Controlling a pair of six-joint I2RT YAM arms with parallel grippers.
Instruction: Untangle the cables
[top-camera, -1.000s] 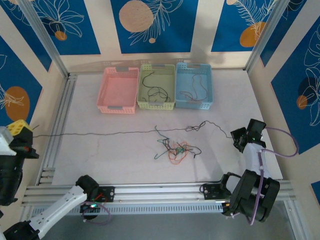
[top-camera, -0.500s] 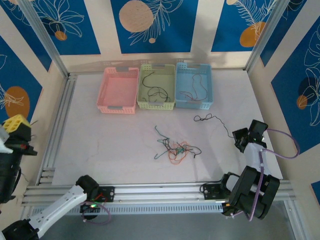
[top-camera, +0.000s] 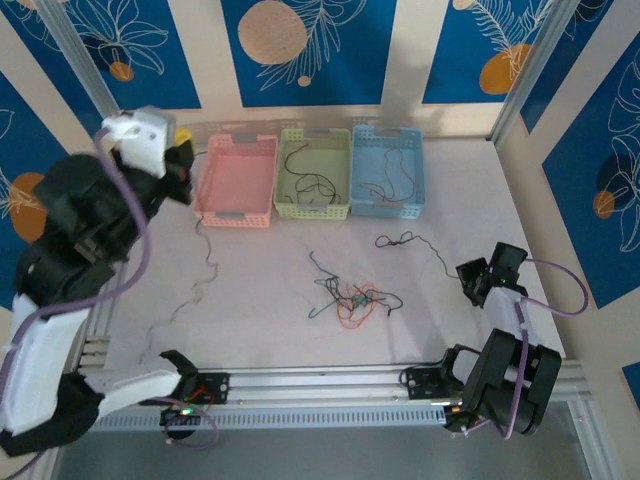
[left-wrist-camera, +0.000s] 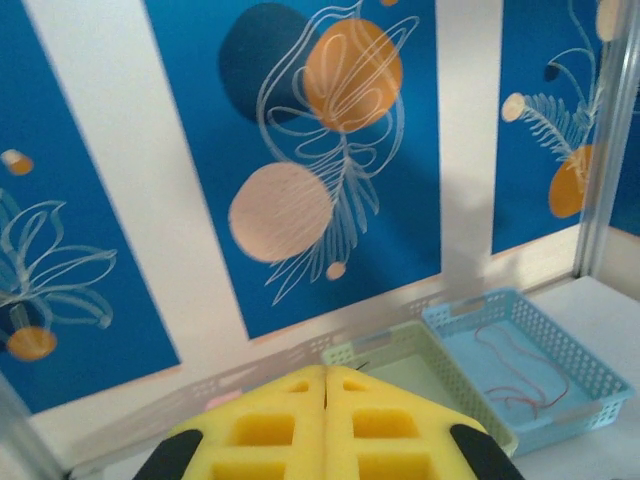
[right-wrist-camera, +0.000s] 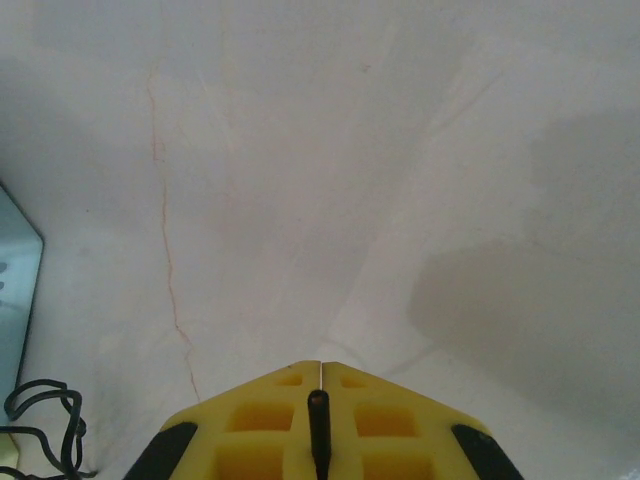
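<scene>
The robot's right gripper will next move slightly toward the black cable loop, stay low and release the end of its cable onto bare tabletop, as this cable lies clear of the knot.
A knot of black, red, orange and green cables (top-camera: 350, 296) lies mid-table. My left gripper (top-camera: 182, 136) is raised by the pink basket (top-camera: 240, 217), shut on a thin grey cable (top-camera: 205, 262) that hangs down to the table's left. In the left wrist view the yellow fingers (left-wrist-camera: 270, 425) are pressed together. My right gripper (top-camera: 470, 275) is low at the right, shut on a black cable (top-camera: 415, 240). Its end (right-wrist-camera: 317, 425) shows between the fingertips of my right gripper (right-wrist-camera: 321, 365).
A green basket (top-camera: 312, 210) and a blue basket (top-camera: 388, 209) stand beside the pink one at the back, each with loose cables inside. The aluminium frame rail (top-camera: 320, 378) runs along the near edge. A black cable loop (right-wrist-camera: 40, 420) lies left of my right gripper.
My left arm has swung up from the far left to the pink basket, with the grey cable trailing from it. The long stretched line has parted; the black cable has slackened by my right gripper.
</scene>
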